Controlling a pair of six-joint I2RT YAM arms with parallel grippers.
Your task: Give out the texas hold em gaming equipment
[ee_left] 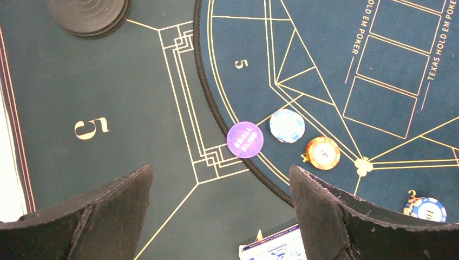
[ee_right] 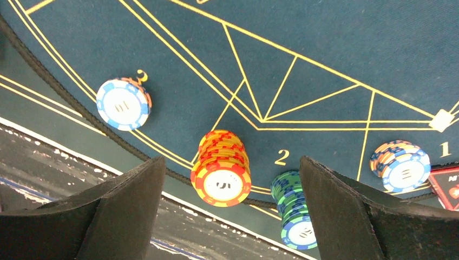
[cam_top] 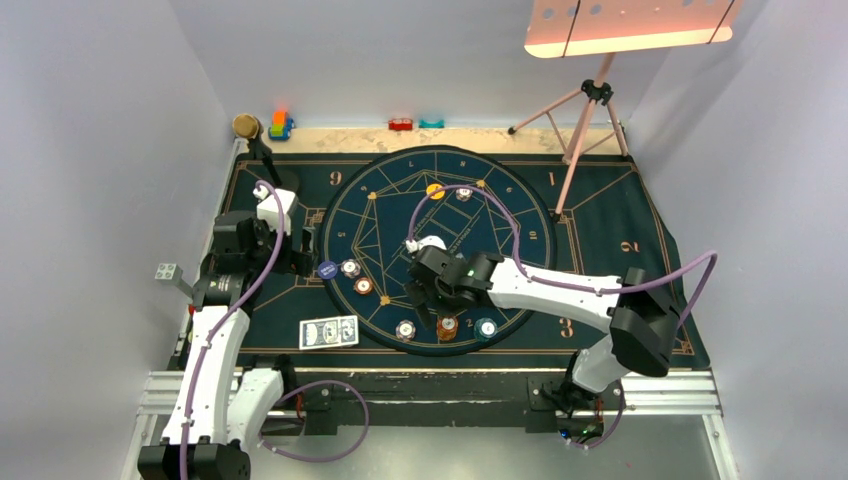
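Note:
The orange stack (ee_right: 221, 183) is below my right gripper, and the teal stack (ee_right: 295, 214) is close beside that orange stack. My right gripper will lower one finger between the two stacks next, then close around the orange chips.
My left gripper (cam_top: 305, 245) is open and empty above the mat's left side; in its wrist view (ee_left: 219, 216) a purple-blue disc (ee_left: 245, 139), a white-blue chip (ee_left: 287, 125) and an orange chip (ee_left: 323, 153) lie ahead, and blue-backed cards (ee_left: 276, 248) lie at the bottom edge. My right gripper (cam_top: 420, 295) is open and empty over the circle's near rim. Between its fingers in the wrist view (ee_right: 230, 216) stand an orange stack (ee_right: 222, 168) and a teal stack (ee_right: 295, 214). A white-blue chip (ee_right: 123, 104), another stack (ee_right: 401, 165) and the red-black marker (ee_right: 446, 187) flank them.
A yellow disc (cam_top: 435, 190) and a chip (cam_top: 463, 193) lie at the circle's far side. The cards (cam_top: 329, 332) lie near the front left. The microphone (cam_top: 245, 125), toy blocks (cam_top: 281, 124) and a pink tripod (cam_top: 585, 120) stand at the back.

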